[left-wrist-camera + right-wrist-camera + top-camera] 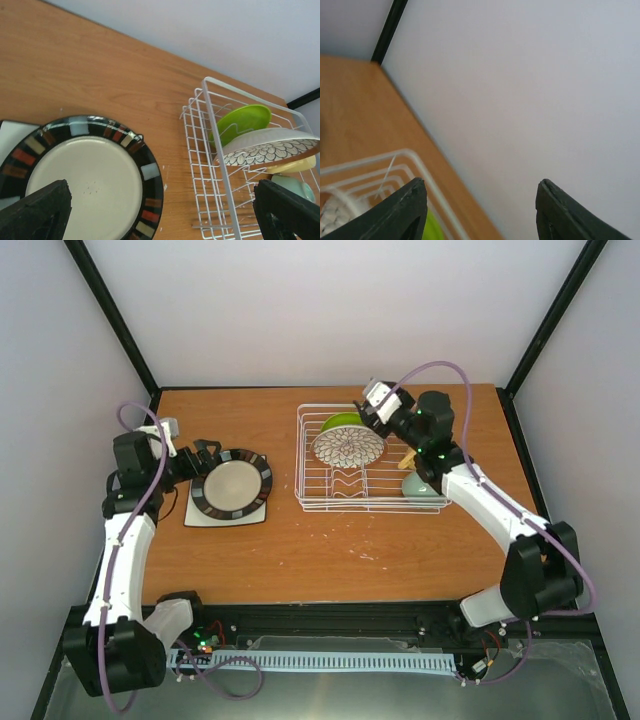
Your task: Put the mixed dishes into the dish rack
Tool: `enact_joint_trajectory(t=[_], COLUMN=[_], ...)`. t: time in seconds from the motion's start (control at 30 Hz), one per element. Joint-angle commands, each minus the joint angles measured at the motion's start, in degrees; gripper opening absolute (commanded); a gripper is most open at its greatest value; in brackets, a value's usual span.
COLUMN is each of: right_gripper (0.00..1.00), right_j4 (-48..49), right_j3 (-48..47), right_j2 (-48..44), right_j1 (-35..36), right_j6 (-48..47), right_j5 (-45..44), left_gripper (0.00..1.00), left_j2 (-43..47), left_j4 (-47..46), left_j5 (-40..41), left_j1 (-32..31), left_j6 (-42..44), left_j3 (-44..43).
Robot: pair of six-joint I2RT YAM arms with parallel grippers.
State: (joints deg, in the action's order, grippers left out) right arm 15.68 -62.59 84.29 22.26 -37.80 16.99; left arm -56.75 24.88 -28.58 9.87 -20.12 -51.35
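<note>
Since the cream plate lies flat atop the white square plate (200,517), I will draw my left gripper back and down, tilting it to pinch the dark rim's near side.
The dish rack (372,502) stands mid-table. In it the lime-green plate (340,422) and the white floral-patterned plate (348,448) stand on edge, with the yellow mug (408,458) and the mint-green bowl (425,492) at its right end. My right gripper (370,418) hangs open and holds nothing over the middle of the rack's back edge, beside the floral plate's rim; its view shows mostly the wall past the rack wire (395,160). Left of the rack the cream plate with dark segmented rim (232,485) lies on the white square plate (200,517). My left gripper (208,465) is wide open at the cream plate's left edge.
The left wrist view shows the cream plate (85,185) close below its fingers (45,207) and the rack (210,150) to the right, with bare wood between them. Black frame posts and white walls close in the table at the back and sides.
</note>
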Motion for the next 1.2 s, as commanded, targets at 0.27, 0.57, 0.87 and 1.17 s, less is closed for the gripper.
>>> enact_joint_trajectory(t=[0.27,0.57,0.87,1.17], right_gripper=[0.61,0.55,0.56,0.57], right_j4=[-2.54,-9.85,-15.41,-14.94], right_j3=[1.84,16.73,18.02,19.25], right_j2=[-19.56,-35.6,-42.35,-44.61], right_j1=[-0.22,-0.2,-0.2,-0.22], right_j6=[29.58,44.12,41.29,41.4], right_j5=[-8.4,2.93,1.43,1.65], left_gripper=[1.0,0.91,0.85,0.76], left_j2=[-7.68,-15.72,-20.6,-27.15], left_j4=[5.76,3.78,2.15,-1.43], left_j5=[-11.35,-18.19,-16.02,-15.75], left_j1=[14.86,20.72,20.72,20.74], left_j6=[-0.85,1.67,-0.23,-2.57], left_j3=[5.64,9.29,11.23,12.94])
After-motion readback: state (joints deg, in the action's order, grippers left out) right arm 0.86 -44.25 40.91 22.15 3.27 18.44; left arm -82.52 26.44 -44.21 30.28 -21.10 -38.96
